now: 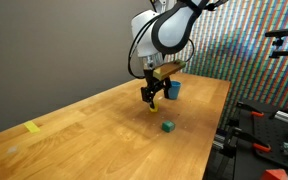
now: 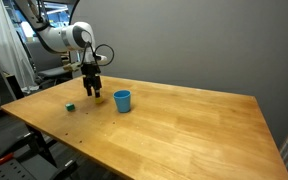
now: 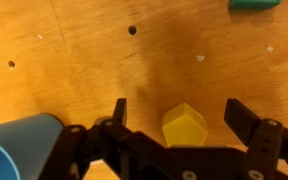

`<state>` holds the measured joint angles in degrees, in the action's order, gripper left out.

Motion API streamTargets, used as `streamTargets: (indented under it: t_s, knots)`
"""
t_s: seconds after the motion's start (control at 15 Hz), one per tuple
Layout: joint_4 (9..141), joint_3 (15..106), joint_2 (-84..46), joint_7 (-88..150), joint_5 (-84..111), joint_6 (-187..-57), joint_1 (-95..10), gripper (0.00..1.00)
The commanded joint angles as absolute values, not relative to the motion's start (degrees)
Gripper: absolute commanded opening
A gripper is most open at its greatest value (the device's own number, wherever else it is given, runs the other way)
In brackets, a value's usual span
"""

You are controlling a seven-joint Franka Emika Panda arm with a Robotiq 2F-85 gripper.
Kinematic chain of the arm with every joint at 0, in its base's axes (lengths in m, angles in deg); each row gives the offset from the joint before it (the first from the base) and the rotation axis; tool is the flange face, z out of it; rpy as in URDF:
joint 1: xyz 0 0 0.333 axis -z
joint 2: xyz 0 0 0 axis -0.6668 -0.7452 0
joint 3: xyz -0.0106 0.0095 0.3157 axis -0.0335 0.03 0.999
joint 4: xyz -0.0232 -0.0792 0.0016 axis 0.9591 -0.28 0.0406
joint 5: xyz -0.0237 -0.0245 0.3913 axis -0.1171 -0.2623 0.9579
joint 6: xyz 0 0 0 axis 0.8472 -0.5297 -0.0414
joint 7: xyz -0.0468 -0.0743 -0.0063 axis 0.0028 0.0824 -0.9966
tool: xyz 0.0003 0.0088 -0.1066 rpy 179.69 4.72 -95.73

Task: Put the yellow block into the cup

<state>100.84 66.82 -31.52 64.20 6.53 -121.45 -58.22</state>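
The gripper should next go down and a little outward over the yellow block [image 1: 154, 104] [image 3: 184, 125] and close on its sides, because the block is lower than the open fingers and slightly further outward.
The yellow block [image 3: 184, 125] lies on the wooden table between my gripper's two black fingers [image 3: 181, 118] in the wrist view; the fingers stand apart from it on both sides, so the gripper is open. In both exterior views the gripper [image 1: 153, 99] [image 2: 94, 95] hangs low over the table with the block [image 1: 154, 104] [image 2: 98, 98] showing just under it. The blue cup [image 2: 122, 100] stands upright close beside the gripper; it also shows behind the gripper in an exterior view [image 1: 173, 89] and at the lower left of the wrist view [image 3: 19, 147].
A green block [image 1: 168, 126] [image 2: 70, 107] lies on the table apart from the gripper, also at the top of the wrist view [image 3: 254, 4]. A flat yellow piece [image 1: 33, 127] lies far off on the table. Equipment stands beyond the table edges.
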Motion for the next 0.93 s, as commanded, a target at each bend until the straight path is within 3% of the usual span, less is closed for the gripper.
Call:
streamTargets:
  t_s: [0.0, 0.07, 0.13, 0.2, 0.6, 0.67, 0.87]
  knots:
    - [98.00, 64.97, -34.90, 65.86, 6.16, -123.76, -59.44, 1.00]
    - [97.44, 64.64, -35.63, 65.88, 6.04, -123.90, -59.61, 1.00]
    - [96.84, 64.34, -36.36, 65.79, 5.87, -124.07, -59.79, 0.75]
    - [96.34, 63.93, -36.93, 65.90, 5.49, -124.12, -60.14, 0.74]
    - [94.67, 63.56, -37.41, 65.46, 6.69, -122.21, -60.39, 0.27]
    - [94.92, 63.29, -36.28, 65.70, 6.70, -121.39, -60.19, 0.22]
    - [96.36, 60.46, -31.55, 68.78, 5.43, -120.96, -60.20, 0.22]
